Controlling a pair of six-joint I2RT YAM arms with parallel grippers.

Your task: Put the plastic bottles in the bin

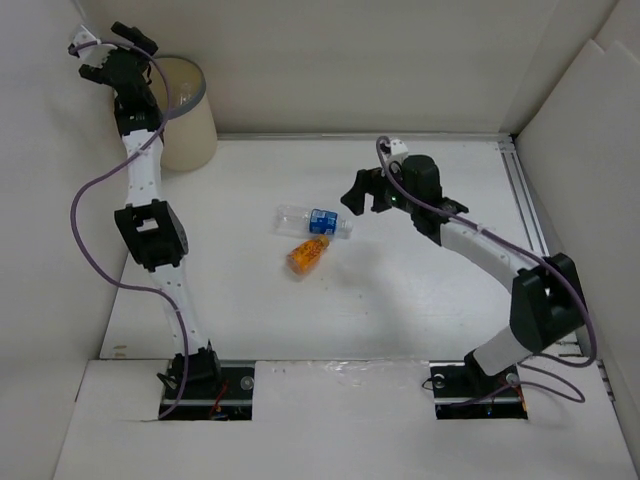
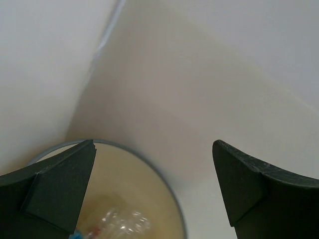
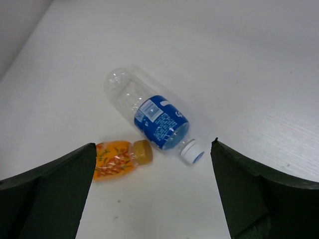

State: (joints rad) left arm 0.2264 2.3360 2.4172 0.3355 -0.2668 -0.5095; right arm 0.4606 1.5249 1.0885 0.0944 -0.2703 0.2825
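Observation:
Next, my right gripper goes down and past the clear bottle's white cap first to get onto the bottle's blue label [image 1: 323, 222] [image 3: 161, 121], since the cap end lies nearest.
Two plastic bottles lie side by side mid-table: a clear blue-labelled one [image 1: 312, 222] [image 3: 152, 117] with a white cap, and a small orange-filled one [image 1: 307, 255] [image 3: 117, 159]. My right gripper [image 1: 355, 195] [image 3: 152, 194] hovers open just right of them, with nothing between its fingers. The cream bin [image 1: 190, 125] [image 2: 144, 162] stands in the far left corner. My left gripper [image 1: 110, 55] [image 2: 154, 189] hangs open above the bin's mouth, holding nothing. A clear bottle [image 2: 122, 221] lies blurred at the bottom of the bin.
White enclosure walls [image 1: 350, 60] close in the back and both sides, and the bin sits tight in the corner. A metal rail [image 1: 525, 200] runs along the table's right edge. Both arm bases [image 1: 200, 385] stand at the near edge.

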